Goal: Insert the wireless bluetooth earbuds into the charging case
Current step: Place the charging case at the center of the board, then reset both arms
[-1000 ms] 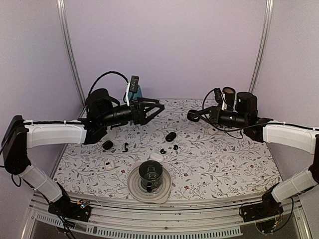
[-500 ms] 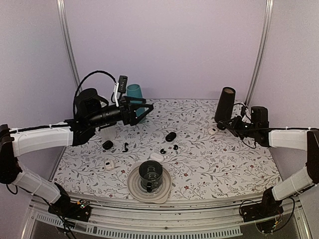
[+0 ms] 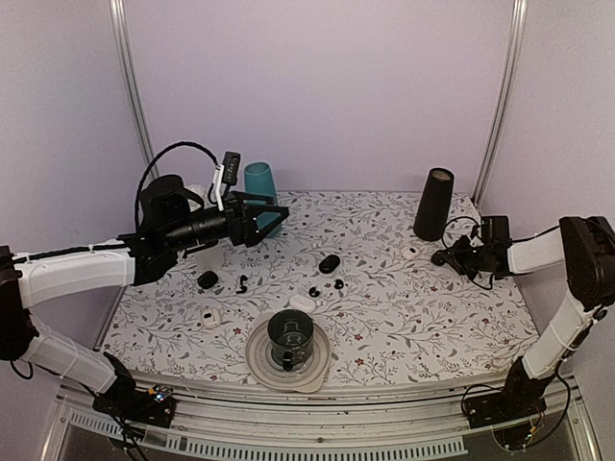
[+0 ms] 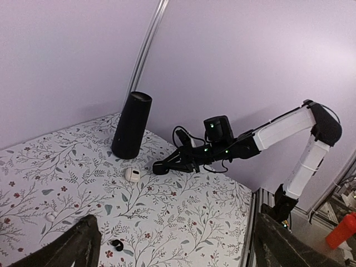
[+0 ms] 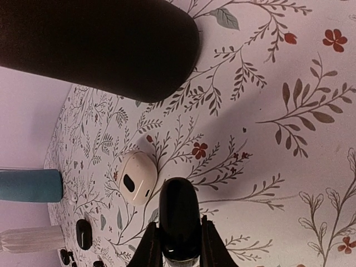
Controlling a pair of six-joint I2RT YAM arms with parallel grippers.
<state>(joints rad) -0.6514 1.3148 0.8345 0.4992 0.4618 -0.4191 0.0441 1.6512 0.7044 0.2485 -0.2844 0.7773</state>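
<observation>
Next, my right gripper eases down onto the patterned tabletop beside the white case and opens to release the glossy black case, since bare table lies there.
Tiny black earbuds lie mid-table in the top view, one on the left and two near the middle. A black pebble case lies behind them. My right gripper is low at the right and shut on another glossy black case, next to a white case. My left gripper is open and empty, raised above the back left by the teal cup. Its fingers frame the left wrist view.
A tall black cylinder stands back right, just behind the right gripper. Another black case and two white cases lie left and centre. A plate with a dark cup sits at the front.
The right arm has swung right and down past the black cylinder, still gripping the black case. The left arm has drawn back to the left, its gripper still open.
</observation>
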